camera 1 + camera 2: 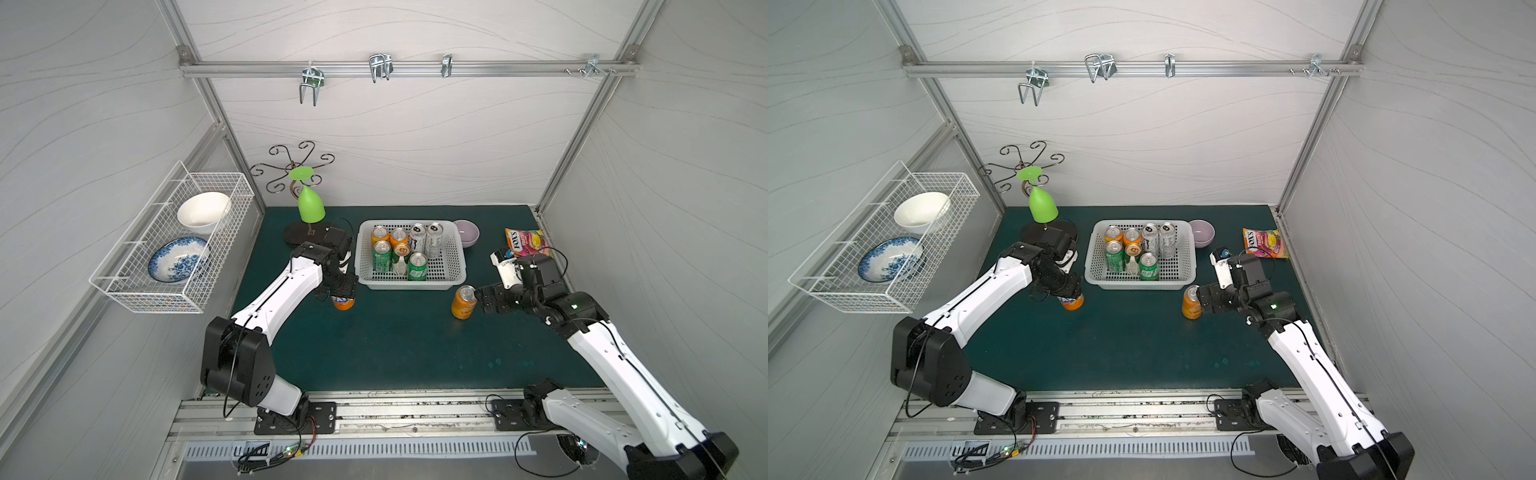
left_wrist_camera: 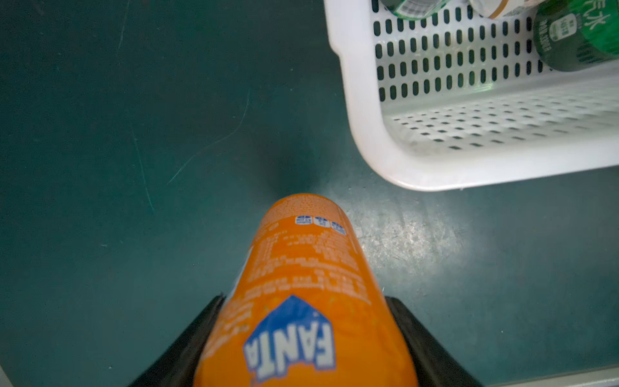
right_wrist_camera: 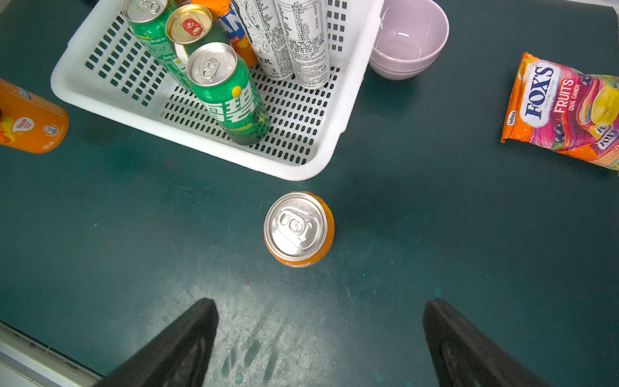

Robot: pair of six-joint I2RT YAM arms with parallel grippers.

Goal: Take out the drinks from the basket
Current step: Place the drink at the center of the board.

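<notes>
I will next lower the upright orange Fanta can with my left gripper onto the bare mat by the basket's near corner, which is just below that gripper, and let go.
The white basket [image 1: 411,285] [image 1: 1140,286] sits mid-table and holds several upright drinks: orange, green and two tall silver-white cans [image 1: 424,240]. My left gripper [image 2: 304,299] [image 1: 343,291] is shut on an orange Fanta can [image 2: 301,268] [image 1: 345,302], held upright low over the mat by the basket's [image 2: 355,117] front left corner. A second orange can [image 3: 299,228] [image 1: 464,302] stands alone on the mat in front of the basket's [image 3: 234,157] right corner. My right gripper [image 3: 320,303] [image 1: 480,297] is open just short of that can, with nothing between its fingers.
A purple bowl [image 1: 466,232] touches the basket's back right corner. A candy bag [image 1: 524,242] lies at the far right. A stand with a green glass [image 1: 311,205] rises at the back left. A wire rack [image 1: 174,249] with bowls hangs on the left wall.
</notes>
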